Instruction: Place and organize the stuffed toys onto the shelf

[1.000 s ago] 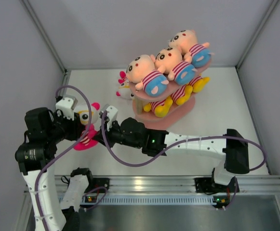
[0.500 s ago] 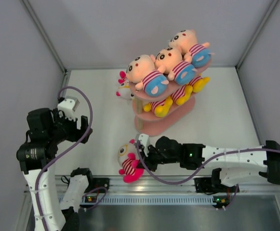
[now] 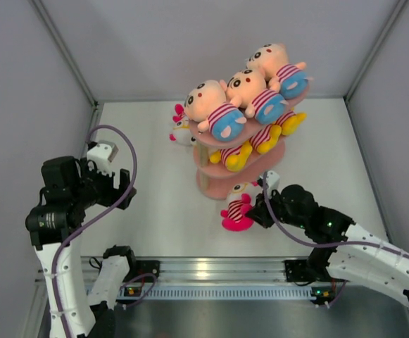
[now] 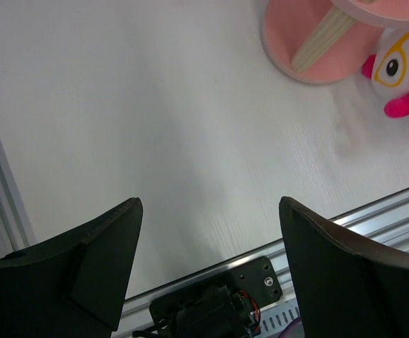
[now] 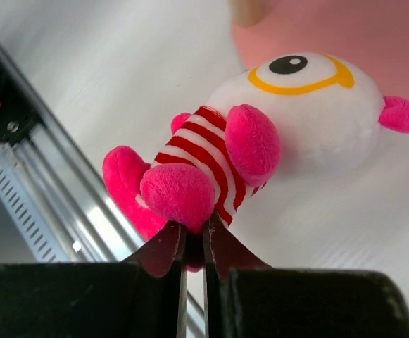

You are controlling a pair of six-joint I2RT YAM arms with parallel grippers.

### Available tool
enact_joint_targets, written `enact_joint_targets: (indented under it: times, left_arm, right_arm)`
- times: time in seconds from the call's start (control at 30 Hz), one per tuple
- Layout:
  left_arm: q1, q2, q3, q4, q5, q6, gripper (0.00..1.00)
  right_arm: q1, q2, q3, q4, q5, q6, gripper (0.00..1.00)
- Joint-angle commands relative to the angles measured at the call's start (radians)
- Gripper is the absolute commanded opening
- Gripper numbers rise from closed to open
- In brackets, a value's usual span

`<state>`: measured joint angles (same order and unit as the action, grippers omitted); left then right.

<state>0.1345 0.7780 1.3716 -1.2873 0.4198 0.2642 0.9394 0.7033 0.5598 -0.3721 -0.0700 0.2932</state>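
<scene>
The right gripper should next slide the toy outward under the middle level and let go of it on the bottom board's bare far end, which is outward of the right gripper.
The pink shelf (image 3: 217, 186) stands at the back of the table; its base (image 4: 310, 49) shows in the left wrist view. Three peach stuffed toys in blue shorts (image 3: 222, 109) lie on its top tier, and yellow-legged ones (image 3: 241, 155) on the middle tier. My right gripper (image 3: 255, 211) (image 5: 193, 236) is shut on a pink limb of a white-headed, pink-legged striped toy (image 3: 236, 209) (image 5: 288, 127) (image 4: 400, 69), which hangs just in front of the shelf's bottom board. My left gripper (image 3: 120, 184) (image 4: 210, 204) stands open and empty at the left.
Another white-headed toy (image 3: 183, 131) sits on the table behind the shelf's left end. The metal rail (image 3: 211, 269) runs along the near edge, with grey walls on both sides. White tabletop (image 3: 162, 204) lies between my left gripper and the shelf.
My left gripper opened and let go of the pink-legged toy. My right gripper carried that toy from beside the left gripper rightward to the front of the shelf.
</scene>
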Motion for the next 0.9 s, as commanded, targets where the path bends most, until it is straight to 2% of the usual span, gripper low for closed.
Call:
enact_joint_targets:
  times: [0.0,0.23,0.4,0.6,0.73,0.87]
  left_arm:
    - [-0.006,0.013,-0.006,0.011,0.025,0.017,0.84]
    - [-0.007,0.024,-0.008,0.011,0.034,0.017,0.84]
    - [-0.007,0.024,-0.008,0.011,0.033,0.021,0.84]
    - [-0.009,0.03,-0.011,0.011,0.034,0.024,0.84]
    - [-0.009,0.037,-0.013,0.013,0.043,0.026,0.84]
    - [-0.009,0.03,-0.012,0.011,0.043,0.027,0.84]
  right_arm:
    - [-0.121,-0.06,0.02,-0.05,0.049,-0.003,0.0]
    - [-0.335,-0.038,0.0,0.212,-0.097,-0.005,0.0]
    - [-0.45,0.007,-0.009,0.39,-0.286,-0.006,0.0]
    - [-0.475,0.021,-0.058,0.433,-0.347,-0.005,0.0]
    - [-0.507,0.157,-0.139,0.615,-0.442,0.078,0.0]
    - [-0.511,0.238,-0.208,0.746,-0.436,0.09,0.0]
